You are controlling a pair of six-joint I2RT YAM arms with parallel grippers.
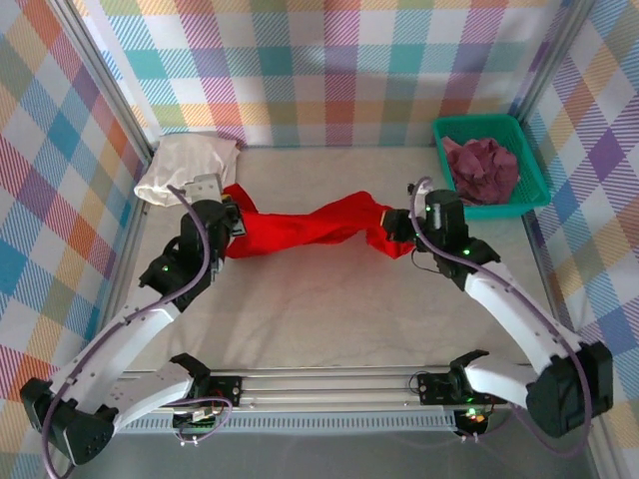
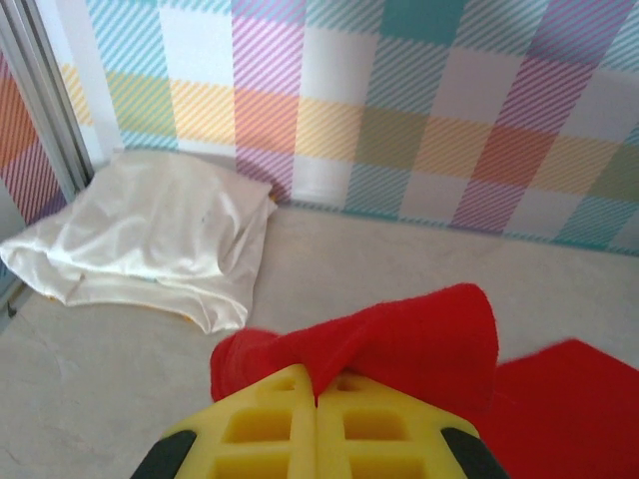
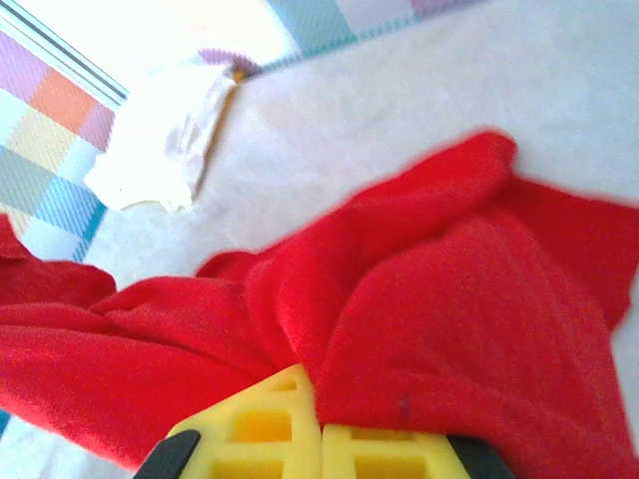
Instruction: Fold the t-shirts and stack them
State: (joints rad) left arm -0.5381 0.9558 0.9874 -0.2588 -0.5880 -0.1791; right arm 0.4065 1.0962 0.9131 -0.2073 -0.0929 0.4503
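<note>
The spot on the tabletop near the basket is farther outward than my right gripper. My right gripper will next go up, spread the twisted shirt, then go down and let go of the shirt's end there.
A bright red t-shirt (image 1: pixel 310 228) hangs twisted between my two grippers over the middle of the table. At its left end my left gripper (image 1: pixel 232 222) is shut on the cloth, and red fabric (image 2: pixel 399 344) pokes out between the yellow fingers (image 2: pixel 270 424). The right gripper (image 1: pixel 397 226) is shut on the shirt's right end; red cloth (image 3: pixel 429 319) bunches over its yellow fingers (image 3: pixel 250 434). A cream-white t-shirt (image 1: pixel 188 167) lies folded in the far left corner, also seen as the white shirt (image 2: pixel 150 235). A maroon-purple t-shirt (image 1: pixel 481 168) lies crumpled in the basket.
The green mesh basket (image 1: pixel 534 185) stands at the far right against the checked wall. Checked walls close in the table on three sides. Metal rails (image 1: pixel 329 384) with the arm bases run along the near edge.
</note>
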